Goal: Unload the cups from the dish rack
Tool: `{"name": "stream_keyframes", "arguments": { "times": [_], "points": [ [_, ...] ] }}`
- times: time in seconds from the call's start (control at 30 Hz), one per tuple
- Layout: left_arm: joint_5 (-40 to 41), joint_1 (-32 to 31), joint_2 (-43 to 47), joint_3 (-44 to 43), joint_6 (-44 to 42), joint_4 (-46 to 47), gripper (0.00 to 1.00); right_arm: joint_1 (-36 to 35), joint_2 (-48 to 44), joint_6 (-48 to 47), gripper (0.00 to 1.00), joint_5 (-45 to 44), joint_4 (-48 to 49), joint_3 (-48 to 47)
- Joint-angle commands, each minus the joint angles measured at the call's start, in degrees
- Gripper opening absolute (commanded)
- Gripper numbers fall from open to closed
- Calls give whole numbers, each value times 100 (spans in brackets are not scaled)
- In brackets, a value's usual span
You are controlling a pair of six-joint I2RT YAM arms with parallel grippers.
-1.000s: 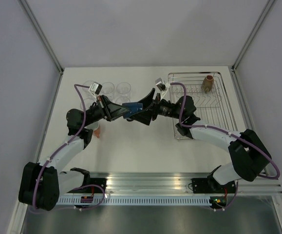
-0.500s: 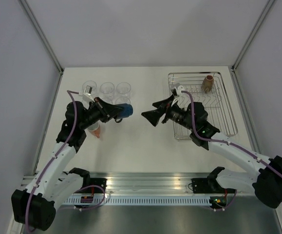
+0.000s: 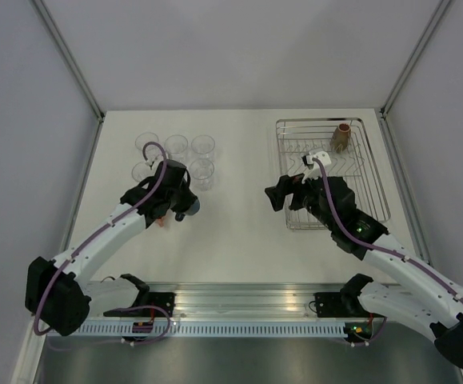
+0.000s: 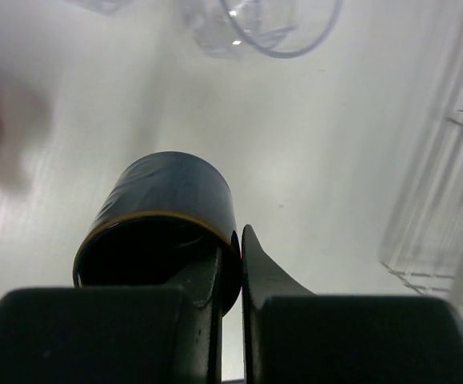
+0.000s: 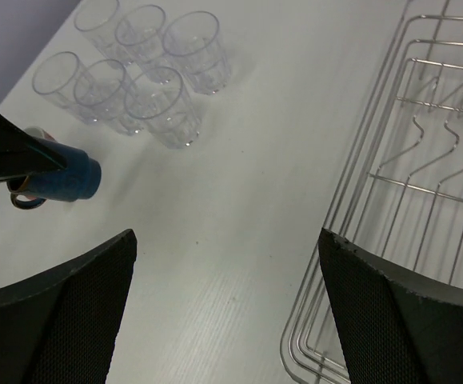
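Note:
The spot on the table beside the salmon-orange mug, before the tumblers, is bare, so my left gripper will next lower the dark blue mug (image 4: 167, 204) there and release the dark blue mug's rim.
My left gripper (image 3: 181, 203) is shut on the rim of the dark blue mug (image 4: 167, 204), one finger inside and one outside. It holds the mug tilted low over the table, next to the salmon-orange mug (image 3: 161, 221). Several clear glass tumblers (image 3: 175, 146) stand just behind it, also seen in the right wrist view (image 5: 139, 68). My right gripper (image 3: 277, 194) is open and empty at the left edge of the silver wire dish rack (image 3: 375, 184). The brown mug (image 3: 341, 138) sits at the rack's back.
In the right wrist view the blue mug (image 5: 69, 178) lies left of the rack's wire rim (image 5: 351, 200). White walls and metal posts close in the table at the back and sides. A rail runs along the near edge.
The two grippers met at the middle on the blue mug. The left gripper carried it away left and down beside the salmon mug. The right gripper let go and drew back to the rack.

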State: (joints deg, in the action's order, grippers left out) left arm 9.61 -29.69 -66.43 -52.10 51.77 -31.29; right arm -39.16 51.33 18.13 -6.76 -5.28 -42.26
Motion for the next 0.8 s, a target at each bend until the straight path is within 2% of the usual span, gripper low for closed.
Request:
{"name": "stream_keyframes", "arguments": {
  "times": [0.0,0.1,0.3,0.7,0.77],
  "points": [
    [1060,-107,-404,-388,9,-220,2,-13,-123,-73,98,-562,-553,-265],
    [1324,-107,-870,-529,-114,-343,2,-13,-80,-38,98,-686,-772,-344],
    [1289,-107,-1652,-845,-422,-466,2,-13,157,-90,98,-695,-1159,-529],
    [1325,-63,-2339,-1022,-580,-624,5,-13,333,-231,98,-554,-1379,-617],
    [1368,-54,-2322,-978,-580,-633,9,-13,377,-266,98,-537,-1423,-687]
  ]
}}
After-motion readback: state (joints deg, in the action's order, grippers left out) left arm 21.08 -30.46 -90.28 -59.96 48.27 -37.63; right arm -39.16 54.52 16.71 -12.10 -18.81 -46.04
